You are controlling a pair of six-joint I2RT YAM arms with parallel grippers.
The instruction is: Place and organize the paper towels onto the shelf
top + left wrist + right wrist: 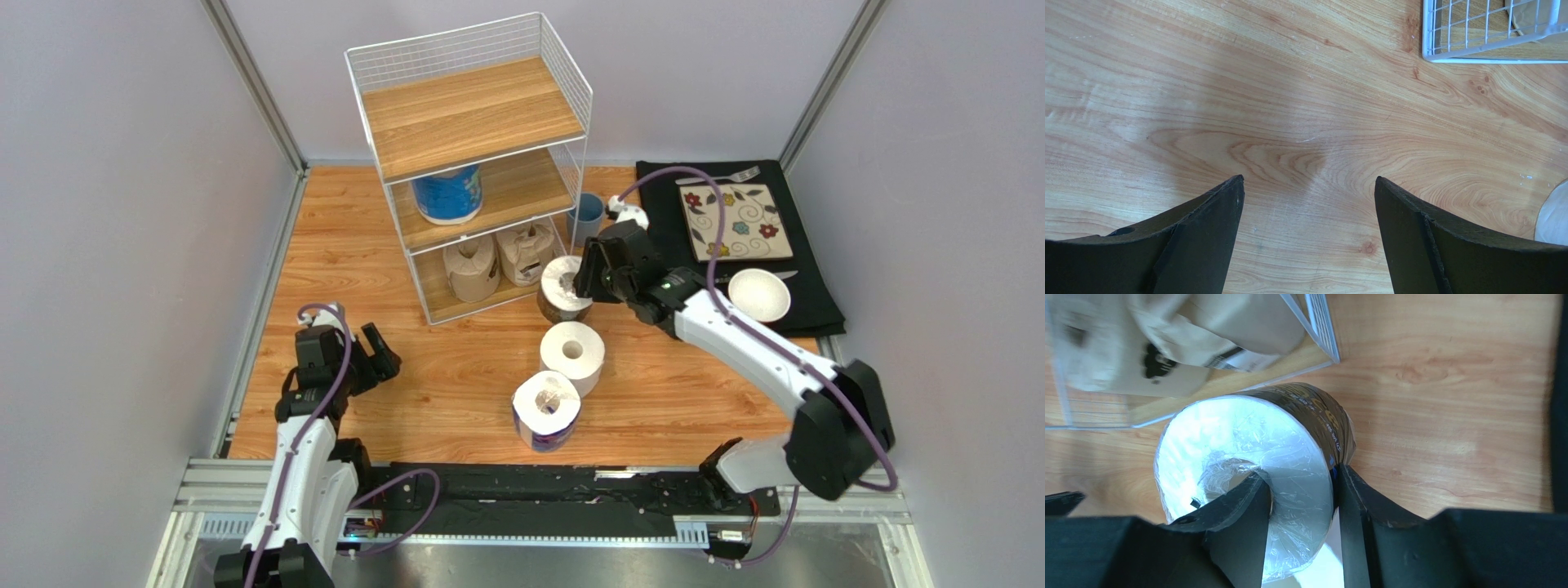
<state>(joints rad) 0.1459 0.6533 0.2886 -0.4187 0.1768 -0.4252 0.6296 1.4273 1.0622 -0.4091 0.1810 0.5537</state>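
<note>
Next, my right gripper needs to carry the dark-wrapped roll up and outward onto the shelf's middle level (520, 191) beside the blue-wrapped roll and release it, since that spot is empty.
The white wire shelf (558, 74) stands at the back middle. A blue-wrapped roll (448, 194) sits on its middle tier and two brown paper rolls (472, 267) (525, 251) on the bottom tier. My right gripper (586, 279) is shut on the dark-wrapped roll (562, 292) at the shelf's front right corner. In the right wrist view one finger (1247, 502) is in the core of the dark-wrapped roll (1241, 432) and the other is outside its wall. A plain white roll (573, 355) and a second blue-wrapped roll (546, 410) stand on the table. My left gripper (368, 355) is open and empty.
A blue cup (586, 214) stands right of the shelf. A black mat (816, 306) at the right holds a patterned plate (732, 221) and a white bowl (758, 294). In the left wrist view my left gripper (1309, 180) is over bare wood, the shelf's corner (1487, 52) ahead to the right.
</note>
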